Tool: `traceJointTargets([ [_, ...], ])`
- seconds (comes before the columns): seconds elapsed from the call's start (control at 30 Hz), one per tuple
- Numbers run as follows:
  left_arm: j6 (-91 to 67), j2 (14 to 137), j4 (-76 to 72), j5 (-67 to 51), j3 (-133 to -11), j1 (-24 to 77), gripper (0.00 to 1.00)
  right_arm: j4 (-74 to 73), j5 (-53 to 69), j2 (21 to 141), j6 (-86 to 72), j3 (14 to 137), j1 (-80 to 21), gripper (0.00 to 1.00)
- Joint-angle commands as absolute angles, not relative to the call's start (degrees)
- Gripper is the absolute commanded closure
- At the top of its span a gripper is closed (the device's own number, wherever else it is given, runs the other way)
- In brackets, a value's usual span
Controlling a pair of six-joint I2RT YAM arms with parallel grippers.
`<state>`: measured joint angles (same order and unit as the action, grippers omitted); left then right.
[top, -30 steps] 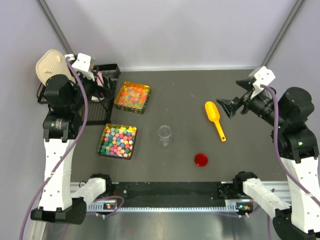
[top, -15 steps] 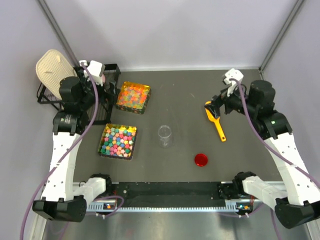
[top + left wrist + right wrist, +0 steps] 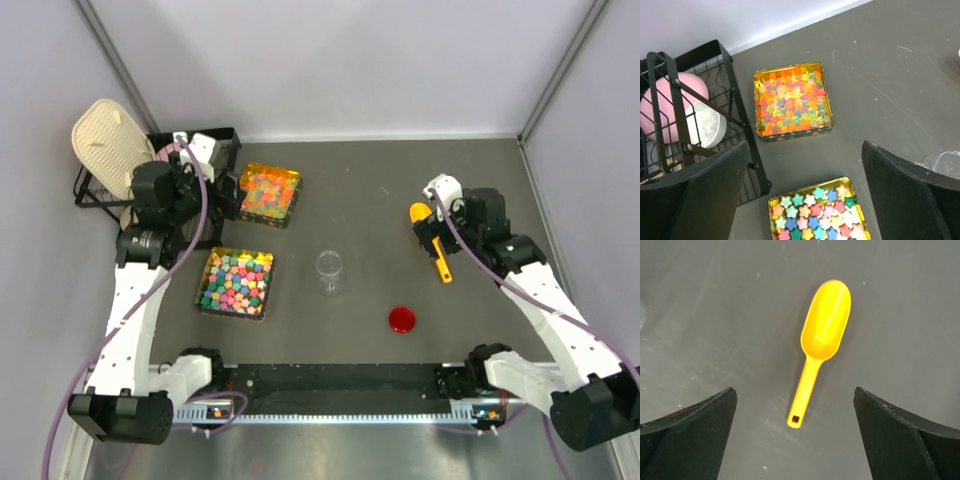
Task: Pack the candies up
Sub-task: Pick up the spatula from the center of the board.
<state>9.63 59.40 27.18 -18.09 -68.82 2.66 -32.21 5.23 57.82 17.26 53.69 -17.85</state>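
The narrow part of the scoop's handle [image 3: 441, 262] [image 3: 805, 390] is below, between the spread fingers of my right gripper, so I will lower that gripper onto it next and close on it.
The tiny orange, yellow, pink and pale green candies [image 3: 265, 191] fill a gold tin at the back left, also in the left wrist view [image 3: 792, 100]. My left gripper [image 3: 216, 192] is open and empty, raised beside this tin; in its own view [image 3: 804, 150] it is above the gap between the two tins. A yellow scoop [image 3: 431, 241] lies empty on the table at the right. My right gripper [image 3: 430, 238] hovers open above it, the scoop's handle [image 3: 805, 390] between the spread fingers. A clear cup [image 3: 330, 272] stands mid-table.
A second gold tin [image 3: 236, 283] of larger bold-coloured star candies [image 3: 817, 212] sits nearer the front left. A red lid [image 3: 402, 320] lies right of the cup. A black wire rack [image 3: 192, 228] with a beige board and pink and white items stands at the far left.
My right arm swung in to the left and came over the scoop. My left arm moved down towards the tins. Nothing on the table moved.
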Motion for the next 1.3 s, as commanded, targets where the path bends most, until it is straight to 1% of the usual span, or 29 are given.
traceJointTargets([
  [0.0,10.5,57.4,24.4,-19.6,-68.6,2.4,0.01,-28.7,0.3,57.3,20.0,51.4,-18.3,0.01],
  [0.17,10.5,56.8,25.2,-20.9,-69.1,2.4,0.01,-27.2,-1.0,58.5,22.8,48.6,-17.1,0.01],
  [0.33,10.5,56.4,25.9,-22.1,-70.0,2.5,0.01,-26.1,4.2,61.3,23.6,47.9,-11.6,0.01],
  [0.87,10.1,56.0,28.7,-24.4,-73.3,2.5,0.01,-21.9,5.2,67.8,22.1,44.5,-10.8,0.01],
  [1.17,9.6,55.9,28.0,-24.9,-72.0,2.5,0.01,-17.8,4.0,74.8,20.7,44.1,-10.8,0.07],
  [1.27,9.6,56.1,27.9,-24.8,-71.8,2.5,0.01,-16.5,3.3,76.8,20.4,44.2,-10.7,0.11],
])
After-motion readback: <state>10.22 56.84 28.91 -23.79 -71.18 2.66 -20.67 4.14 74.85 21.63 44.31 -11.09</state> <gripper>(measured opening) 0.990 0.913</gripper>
